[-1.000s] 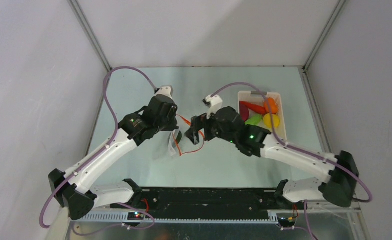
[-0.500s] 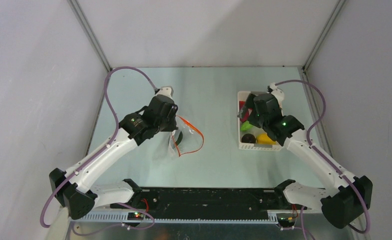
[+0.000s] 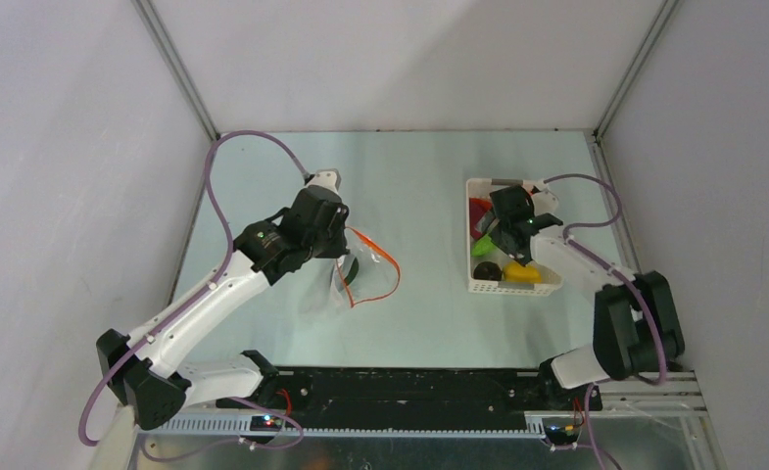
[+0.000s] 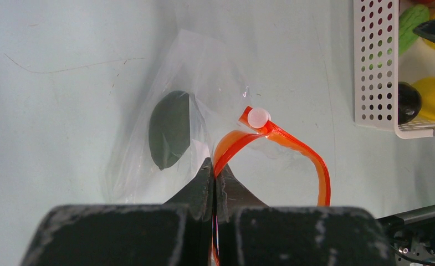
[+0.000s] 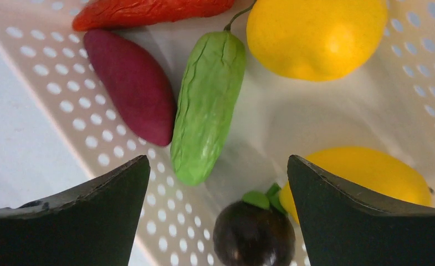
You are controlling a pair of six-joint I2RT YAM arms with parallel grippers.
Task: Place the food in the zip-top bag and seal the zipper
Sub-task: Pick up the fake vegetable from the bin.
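Observation:
My right gripper is open, and the cucumber points lengthwise between its two fingers, so next I will lower it into the white basket [image 5: 54, 83] and close it across the green cucumber's middle [image 5: 208, 111].
The clear zip-top bag [image 4: 165, 100] lies crumpled on the table with a dark-green piece [image 4: 170, 128] inside it. Its orange-red zipper [image 4: 309, 160] curls up in a loop, with a white slider [image 4: 258, 117] on it. My left gripper [image 4: 213, 172] is shut on the zipper edge, holding the mouth up. My right gripper [image 5: 216, 160] hangs open over the white basket [image 5: 54, 83]. Below it lie a green cucumber [image 5: 209, 105], a purple piece [image 5: 132, 83], a red chili [image 5: 143, 11], two lemons [image 5: 315, 36] and a dark round fruit [image 5: 254, 235].
The basket [image 3: 512, 290] stands at the right of the table, near the right wall, with my right gripper [image 3: 501, 238] above it. The bag [image 3: 370, 269] and my left gripper [image 3: 344, 250] are left of centre. Bare tabletop separates bag and basket.
My right arm has swung from beside the bag across to the basket and now hangs over the food, still open. The left gripper and bag have stayed put.

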